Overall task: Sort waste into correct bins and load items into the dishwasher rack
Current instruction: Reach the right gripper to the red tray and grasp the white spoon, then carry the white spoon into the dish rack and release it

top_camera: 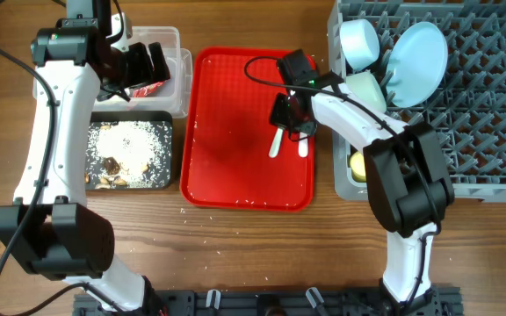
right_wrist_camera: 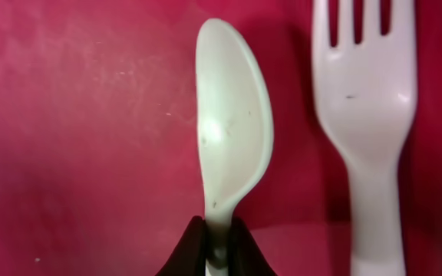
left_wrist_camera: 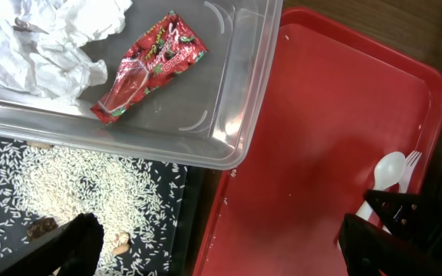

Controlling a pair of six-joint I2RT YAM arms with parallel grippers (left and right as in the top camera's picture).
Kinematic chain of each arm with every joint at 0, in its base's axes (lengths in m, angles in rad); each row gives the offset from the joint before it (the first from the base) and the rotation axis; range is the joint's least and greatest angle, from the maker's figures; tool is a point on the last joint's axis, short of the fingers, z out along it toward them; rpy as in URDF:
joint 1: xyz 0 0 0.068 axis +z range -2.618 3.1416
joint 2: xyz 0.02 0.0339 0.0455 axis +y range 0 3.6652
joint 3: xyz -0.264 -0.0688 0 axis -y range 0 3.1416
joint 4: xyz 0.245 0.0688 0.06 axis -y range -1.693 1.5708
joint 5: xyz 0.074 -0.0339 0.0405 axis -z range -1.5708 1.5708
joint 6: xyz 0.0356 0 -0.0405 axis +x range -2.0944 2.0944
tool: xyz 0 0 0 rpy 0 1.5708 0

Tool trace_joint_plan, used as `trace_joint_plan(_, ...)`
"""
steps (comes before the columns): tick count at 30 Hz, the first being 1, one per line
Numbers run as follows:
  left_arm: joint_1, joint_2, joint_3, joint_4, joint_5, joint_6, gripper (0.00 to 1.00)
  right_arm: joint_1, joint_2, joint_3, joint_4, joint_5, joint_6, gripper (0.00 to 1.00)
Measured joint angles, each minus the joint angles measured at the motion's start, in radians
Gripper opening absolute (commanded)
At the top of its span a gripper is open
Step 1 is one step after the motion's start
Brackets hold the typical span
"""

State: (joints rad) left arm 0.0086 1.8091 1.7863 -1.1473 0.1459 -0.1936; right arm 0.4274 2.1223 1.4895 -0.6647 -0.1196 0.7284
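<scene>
My right gripper is holding the spoon and will next rise off the tray, carry the spoon over the slots near the blue plate, lower it and release it, because the grey rack [top_camera: 481,105] holds dishes.
My right gripper [right_wrist_camera: 217,249] is shut on the handle of the white spoon [right_wrist_camera: 232,130], low over the red tray, and shows in the overhead view [top_camera: 290,116]. The white fork [right_wrist_camera: 367,115] lies right beside the spoon. My left gripper [left_wrist_camera: 221,253] is open and empty, above the clear tub [left_wrist_camera: 229,115] and the black tray [left_wrist_camera: 90,192]. The red wrapper [left_wrist_camera: 148,65] and white tissue [left_wrist_camera: 44,34] lie in the tub. White crumbs and brown bits lie in the black tray [top_camera: 130,118]. The grey rack [top_camera: 481,105] holds the blue plate [top_camera: 415,61], two bowls [top_camera: 358,39] [top_camera: 365,88] and the yellow cup [top_camera: 357,162].
The flat red tray [top_camera: 235,132] lies between the bins and the rack, with a few white crumbs on it. Some crumbs lie on the wooden table [top_camera: 235,246] in front of the tray. The right arm reaches across the rack's left edge.
</scene>
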Motion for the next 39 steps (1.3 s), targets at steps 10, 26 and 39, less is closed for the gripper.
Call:
trace_joint_plan(10,0.0,0.0,0.0,0.0,0.0,0.0,1.0,-0.001,-0.01,0.0,-0.034,-0.056,-0.145,0.05)
trace_joint_plan(26,0.0,0.0,0.0,0.0,0.0,0.0,1.0,-0.169,-0.698,0.002,-0.325,0.138,-0.192,0.04)
trace_joint_plan(39,0.0,0.0,0.0,0.0,0.0,0.0,1.0,-0.431,-0.719,-0.224,-0.291,0.458,0.167,0.04)
